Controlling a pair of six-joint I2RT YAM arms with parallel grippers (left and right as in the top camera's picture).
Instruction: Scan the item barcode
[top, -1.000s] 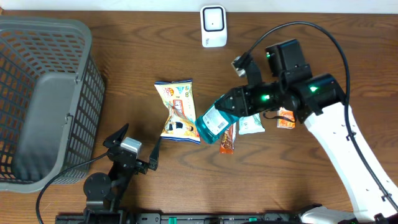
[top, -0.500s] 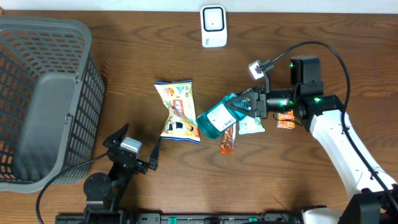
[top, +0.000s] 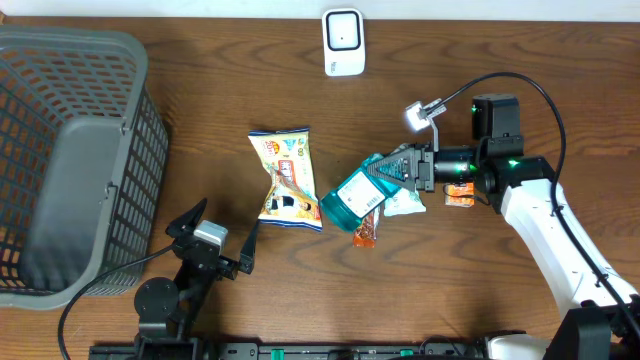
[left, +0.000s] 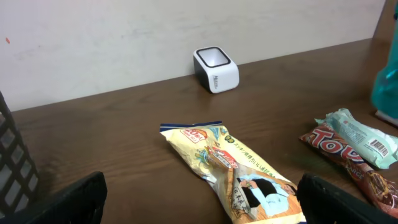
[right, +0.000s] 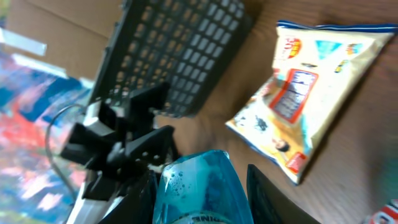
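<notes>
The teal bottle is hanging at a slant above the table. Next I will tilt my right gripper to point down, lower it toward the tabletop beside the candy bar and let go.
A teal bottle of blue liquid is the item, held just above the table's middle with my right gripper shut on its upper end. In the right wrist view the bottle fills the gap between the two dark fingers. The white barcode scanner stands at the far edge, well apart from the bottle, and shows in the left wrist view too, scanner. My left gripper rests near the front edge, open and empty, facing a yellow snack bag.
A grey mesh basket fills the left side. The yellow snack bag lies left of the bottle. A brown candy bar, a mint-green packet and an orange packet lie under and beside the right gripper.
The right arm has swung and stretched out flatter, and the bottle in it has shifted slightly right and down. The left arm has not moved.
</notes>
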